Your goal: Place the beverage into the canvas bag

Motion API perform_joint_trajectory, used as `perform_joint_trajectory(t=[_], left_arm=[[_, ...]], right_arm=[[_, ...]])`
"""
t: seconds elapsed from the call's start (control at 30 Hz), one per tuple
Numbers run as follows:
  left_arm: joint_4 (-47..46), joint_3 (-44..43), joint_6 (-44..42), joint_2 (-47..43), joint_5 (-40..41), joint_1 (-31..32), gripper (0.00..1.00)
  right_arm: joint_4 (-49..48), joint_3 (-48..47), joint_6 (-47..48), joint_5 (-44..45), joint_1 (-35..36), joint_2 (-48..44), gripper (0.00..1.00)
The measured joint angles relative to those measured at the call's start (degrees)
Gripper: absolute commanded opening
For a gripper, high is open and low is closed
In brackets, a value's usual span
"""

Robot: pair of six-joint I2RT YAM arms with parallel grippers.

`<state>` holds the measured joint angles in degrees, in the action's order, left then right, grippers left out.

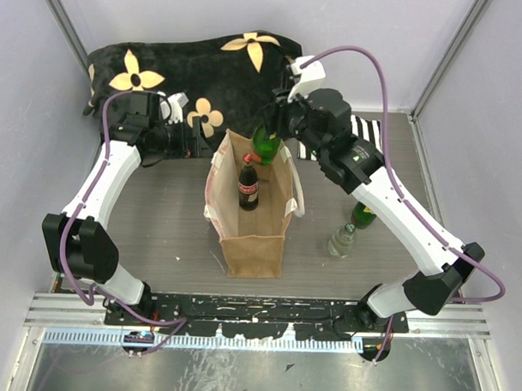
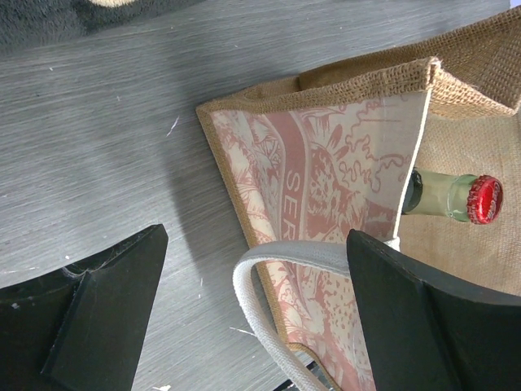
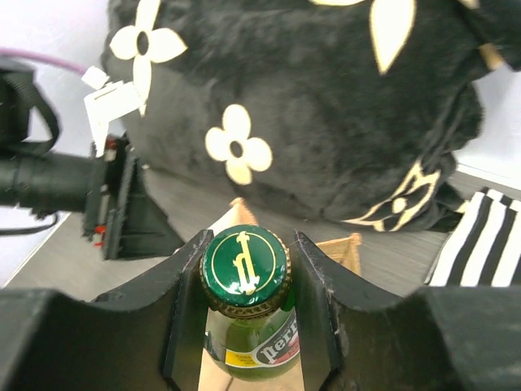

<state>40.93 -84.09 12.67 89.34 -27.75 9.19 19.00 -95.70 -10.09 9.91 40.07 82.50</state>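
Note:
Next, my right gripper moves back and down to release the Perrier bottle (image 1: 265, 144) beside the cola bottle. The bag's bare bottom lies below and back from the gripper.
The canvas bag (image 1: 255, 251) stands open in the middle of the table, with a red-capped cola bottle (image 1: 248, 185) upright inside it. My right gripper (image 1: 276, 127) is shut on the neck of a green Perrier bottle (image 1: 265, 144) and holds it over the bag's far end. In the right wrist view the gripper (image 3: 246, 281) clamps the bottle (image 3: 252, 350) just under its green cap. My left gripper (image 1: 194, 143) is open beside the bag's far-left corner. In the left wrist view the gripper (image 2: 256, 244) straddles the cream strap handle (image 2: 269, 265) on the bag's pink patterned side (image 2: 326, 179).
A black flowered blanket (image 1: 188, 64) lies at the back. A black-and-white striped cloth (image 1: 366, 129) lies at the back right. A green bottle (image 1: 361, 214) and a clear bottle (image 1: 341, 241) stand on the table right of the bag.

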Motion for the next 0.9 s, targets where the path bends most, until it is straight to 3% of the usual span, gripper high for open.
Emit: perform_joint_trajectory(t=[0.43, 0.9], left_arm=[[-0.2, 0.0, 0.0, 0.5, 0.0, 0.0, 0.99], [-0.4, 0.0, 0.0, 2.1, -0.1, 0.3, 0.99]], right_arm=[[0.7, 4.2, -0.6, 1.2, 3.4, 0.3, 0.01], [0.2, 17.6, -1.9, 1.2, 4.1, -0.5, 0.01]])
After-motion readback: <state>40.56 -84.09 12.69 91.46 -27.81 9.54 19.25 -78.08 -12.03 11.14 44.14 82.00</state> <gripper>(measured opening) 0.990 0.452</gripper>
